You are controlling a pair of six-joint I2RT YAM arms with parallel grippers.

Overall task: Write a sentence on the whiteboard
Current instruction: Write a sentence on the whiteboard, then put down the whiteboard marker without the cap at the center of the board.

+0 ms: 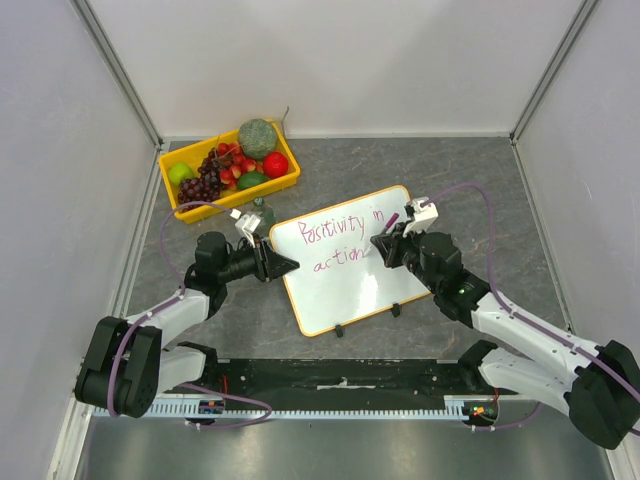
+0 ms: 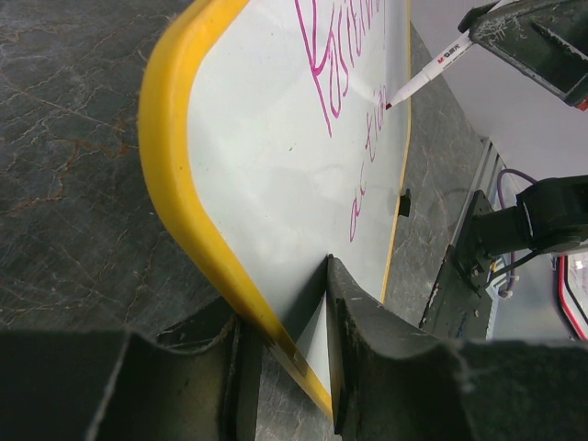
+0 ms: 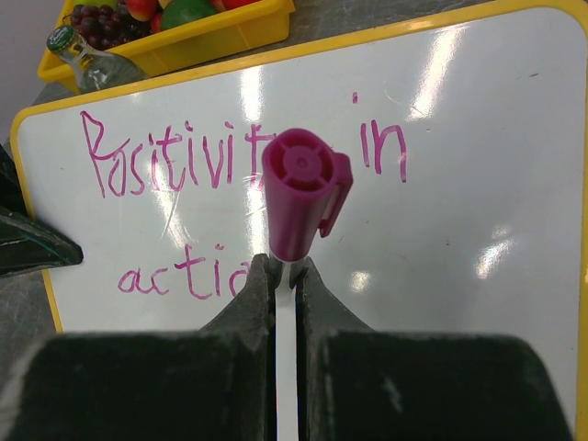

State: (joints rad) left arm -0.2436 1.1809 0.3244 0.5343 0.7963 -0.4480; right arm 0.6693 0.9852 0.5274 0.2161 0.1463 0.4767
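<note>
The robot will bring its right gripper back past the board's near edge and down to the grey table by the black feet, and it will release the marker where the table is bare.
The whiteboard lies on the grey table, its two black feet on the near edge. Pink writing on it reads "Positivity in" with "action" beneath; it also shows in the right wrist view. My left gripper is shut on the board's yellow left edge, one finger on the white face. My right gripper is shut on a pink-capped marker, held over the board with its tip at the end of "action".
A yellow tray of fruit stands at the back left, just behind the board. A small clear bottle stands between the tray and the board. White walls enclose the table on three sides. A black rail runs along the near edge.
</note>
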